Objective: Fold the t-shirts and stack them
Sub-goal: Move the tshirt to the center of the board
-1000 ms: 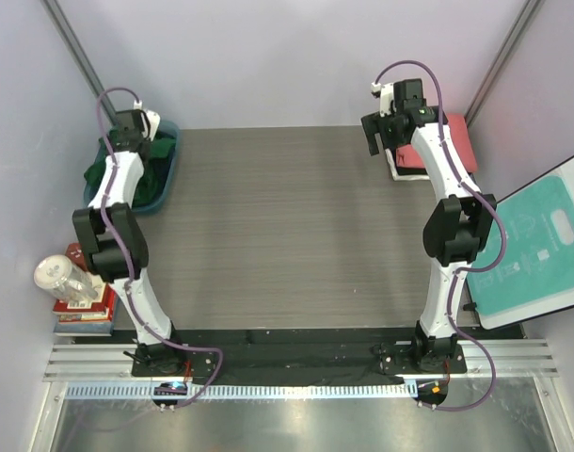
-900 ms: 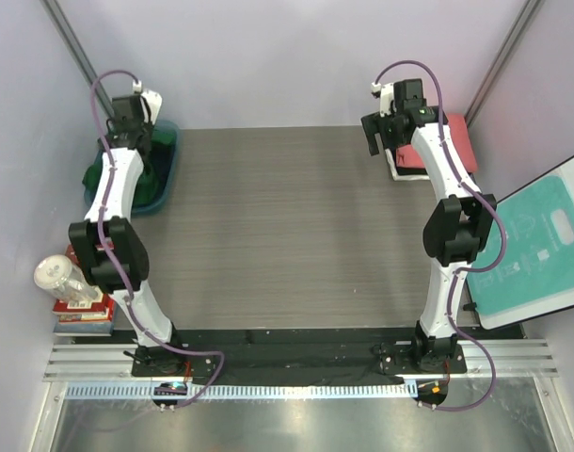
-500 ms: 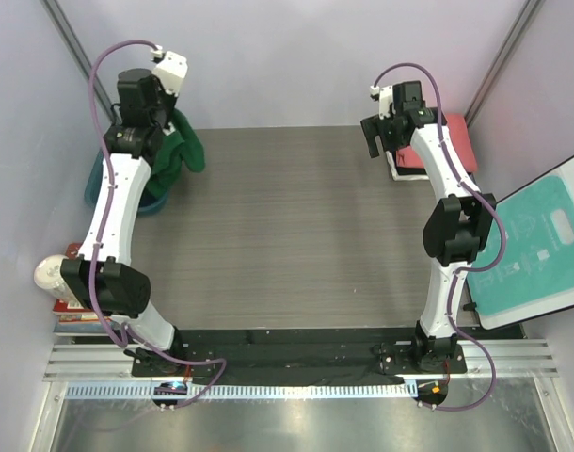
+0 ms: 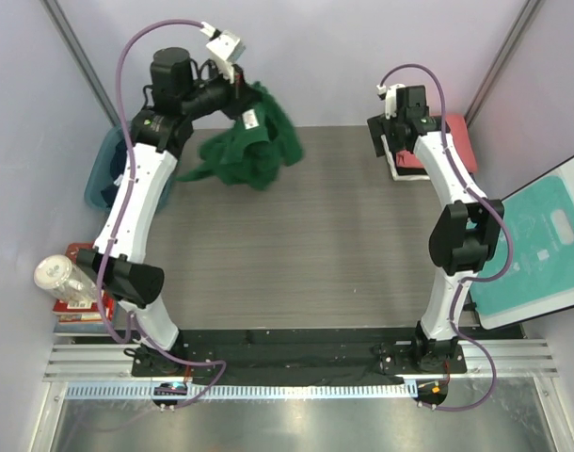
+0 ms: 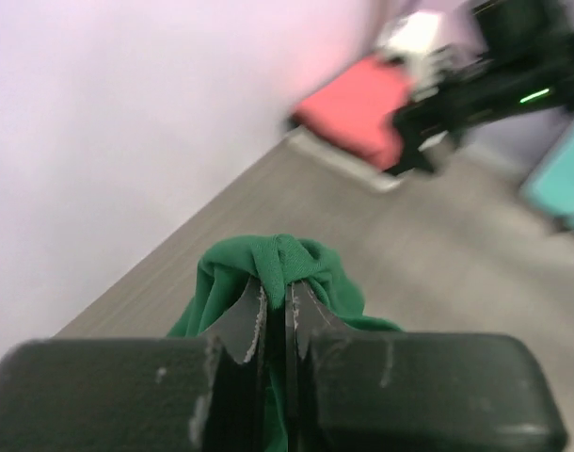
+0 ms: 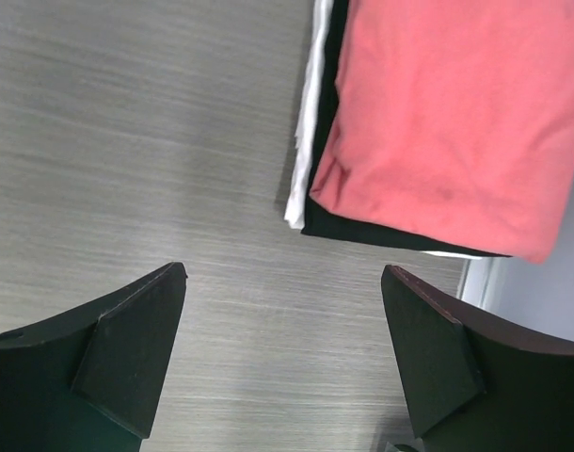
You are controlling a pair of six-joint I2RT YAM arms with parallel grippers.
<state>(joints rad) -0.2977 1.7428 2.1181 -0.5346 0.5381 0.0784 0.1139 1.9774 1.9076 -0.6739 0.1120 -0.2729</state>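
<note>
I will next move my right gripper back and to the left in the top view, then down onto the crumpled cloth of the dark green t-shirt (image 4: pixel 249 146). The cloth is still bunched.
A dark green t-shirt (image 4: pixel 249 146) hangs bunched in the air over the table's back left, pinched at its top fold (image 5: pixel 279 259) by my left gripper (image 4: pixel 242 92), which is shut on it. At the back right lies a folded stack of t-shirts: coral-red on top (image 4: pixel 454 141) (image 6: pixel 456 113), with black (image 6: pixel 381 234) and white (image 6: pixel 310 104) beneath. My right gripper (image 6: pixel 285 292) stands open above bare table, just in front of and left of that stack, with nothing between its fingers; in the top view it sits at the stack's left edge (image 4: pixel 381 132).
A teal tub (image 4: pixel 101 179) sits at the back left against the wall. A clear bottle (image 4: pixel 61 278) and stacked books (image 4: pixel 80 306) lie off the table's left edge. A teal-and-white board (image 4: pixel 541 250) leans at the right. Grey walls close the back and sides.
My left arm has lifted the green t-shirt out of the tub and swung it up and to the right over the table. The right arm has barely moved.
</note>
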